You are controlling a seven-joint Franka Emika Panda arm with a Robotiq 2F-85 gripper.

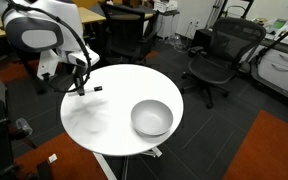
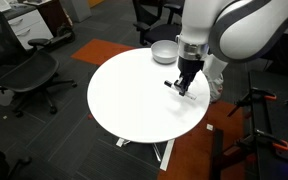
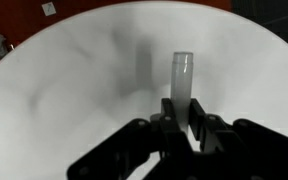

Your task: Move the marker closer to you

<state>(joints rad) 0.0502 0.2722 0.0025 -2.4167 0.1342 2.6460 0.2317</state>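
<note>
The marker's body still hangs apart from its shadow. My gripper needs to lower the marker (image 3: 182, 75) next onto the bare white tabletop below and open to let it go.
The marker (image 3: 182, 75) is a thin pale stick. In the wrist view its barrel sticks out from between my fingers above the round white table (image 3: 64, 90). My gripper (image 3: 182, 118) is shut on the marker. In both exterior views the gripper (image 1: 83, 88) (image 2: 182, 88) hangs just over the table edge near the robot, with the marker's dark end (image 1: 98, 89) (image 2: 170, 84) poking out sideways.
A round grey bowl (image 1: 151, 118) (image 2: 164, 51) stands on the white table (image 1: 104, 115) (image 2: 134, 95), away from the gripper. Black office chairs (image 1: 216, 55) (image 2: 29, 75) and desks surround the table.
</note>
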